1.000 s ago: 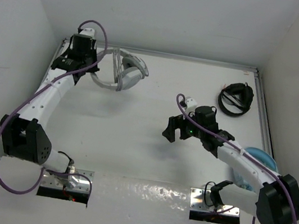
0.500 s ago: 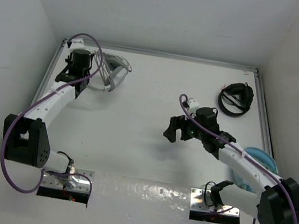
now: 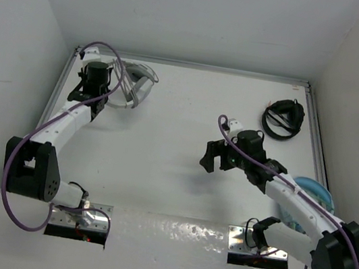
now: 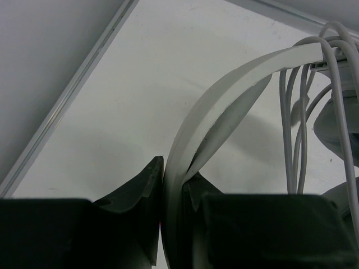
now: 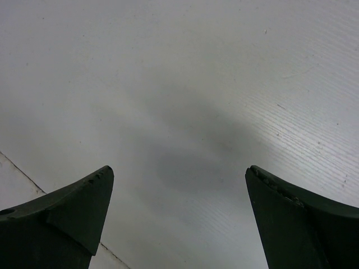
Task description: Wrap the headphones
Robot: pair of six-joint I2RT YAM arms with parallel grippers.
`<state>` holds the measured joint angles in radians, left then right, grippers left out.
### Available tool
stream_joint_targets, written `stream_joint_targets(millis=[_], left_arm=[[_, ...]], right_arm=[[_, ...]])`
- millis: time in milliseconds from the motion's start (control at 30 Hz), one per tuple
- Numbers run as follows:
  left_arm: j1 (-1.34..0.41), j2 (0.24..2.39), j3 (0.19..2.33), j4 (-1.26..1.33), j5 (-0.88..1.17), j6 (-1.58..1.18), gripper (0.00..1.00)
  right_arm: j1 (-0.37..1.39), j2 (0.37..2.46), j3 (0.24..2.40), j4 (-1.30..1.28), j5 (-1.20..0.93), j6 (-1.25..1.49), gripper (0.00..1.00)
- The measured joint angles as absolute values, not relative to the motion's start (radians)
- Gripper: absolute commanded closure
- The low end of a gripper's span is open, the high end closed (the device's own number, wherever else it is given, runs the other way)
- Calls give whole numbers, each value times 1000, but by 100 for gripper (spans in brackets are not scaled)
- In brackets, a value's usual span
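Observation:
My left gripper needs to lower the white headphones next onto the table by the tabletop's far corner and let go of the headband [image 4: 224, 109], because the cable already loops around it.
The white headphones [image 3: 133, 85] are at the far left corner of the table. My left gripper [image 3: 111, 81] is shut on their wide headband [image 4: 224, 109]. In the left wrist view the thin pale cable [image 4: 294, 129] runs in several loops over the headband next to a grey earcup [image 4: 341, 126]. My left gripper [image 4: 174, 188] pinches the band between both fingers. My right gripper [image 3: 211, 156] is open and empty over bare table near the middle. In the right wrist view it [image 5: 178, 178] shows only white table between its fingertips.
Black headphones [image 3: 283, 118] lie at the far right. Light blue headphones [image 3: 312, 196] lie at the right edge, partly under my right arm. The table's raised rim [image 3: 65, 79] and the left wall are close to my left gripper.
My left gripper has moved the white headphones left and slightly to the front. My right gripper has shifted slightly and stays open.

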<state>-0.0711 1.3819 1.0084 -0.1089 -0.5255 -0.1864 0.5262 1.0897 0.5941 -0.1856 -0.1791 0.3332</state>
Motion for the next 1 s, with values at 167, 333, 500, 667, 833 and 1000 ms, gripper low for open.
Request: stream_joint_targets(millis=[167, 333, 500, 667, 833, 1000], left_arm=[[-71, 1383, 982, -110, -535, -189, 100], [-71, 1394, 982, -94, -539, -205, 100], [-71, 1407, 982, -92, -538, -213, 100], [-71, 1468, 989, -81, -541, -230, 100], [-71, 1542, 990, -68, -542, -238, 100], [-63, 1606, 1002, -29, -532, -245, 100]], right_arm=[[526, 1045, 594, -196, -152, 344, 1], [526, 1009, 595, -198, -129, 345, 1], [526, 1008, 595, -221, -123, 345, 1], [527, 1008, 599, -253, -112, 345, 1], [527, 1007, 613, -276, -104, 345, 1], [529, 1006, 616, -301, -97, 347, 1]])
